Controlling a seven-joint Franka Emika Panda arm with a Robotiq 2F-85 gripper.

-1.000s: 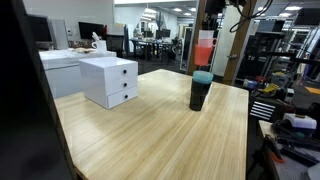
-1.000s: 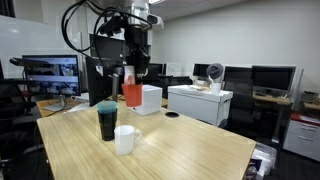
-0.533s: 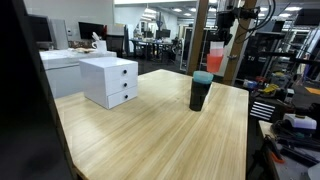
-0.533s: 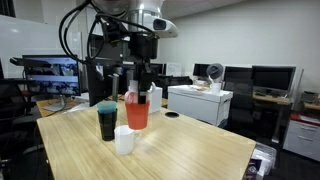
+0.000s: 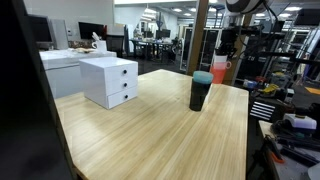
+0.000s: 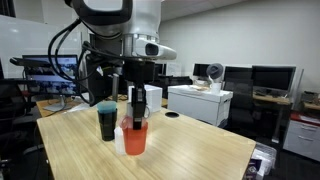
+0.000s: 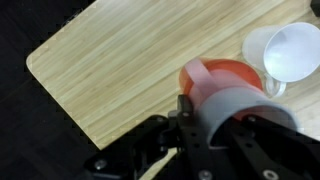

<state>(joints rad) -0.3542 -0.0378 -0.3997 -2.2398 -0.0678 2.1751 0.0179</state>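
Note:
Next, my gripper brings the red cup down beside the white cup [image 6: 121, 139], since the translucent red cup [image 6: 135, 138] still hangs above the wooden table.
My gripper [image 6: 137, 104] is shut on the rim of a translucent red cup [image 6: 135, 138] and holds it upright, low over the wooden table [image 6: 200, 150]. A white cup [image 6: 121, 139] stands right behind it, partly hidden. A dark cup with a teal lid [image 6: 106, 120] stands beside them. In an exterior view the red cup [image 5: 219, 68] hangs under the gripper [image 5: 224, 48], just past the dark cup [image 5: 201, 90]. The wrist view looks down on the red cup [image 7: 222, 74] in the gripper [image 7: 207, 108], with the white cup [image 7: 283, 52] close by.
A white drawer box [image 5: 110, 80] stands on the table [image 5: 140, 130], and appears again in an exterior view [image 6: 150, 98]. A small black disc [image 6: 172, 115] lies near it. The table's edge [image 7: 60, 90] drops to a dark floor. Office desks and monitors surround the table.
The gripper has carried the red cup down from well above the table and across past the dark cup, to just beside the white cup. The other cups have not moved.

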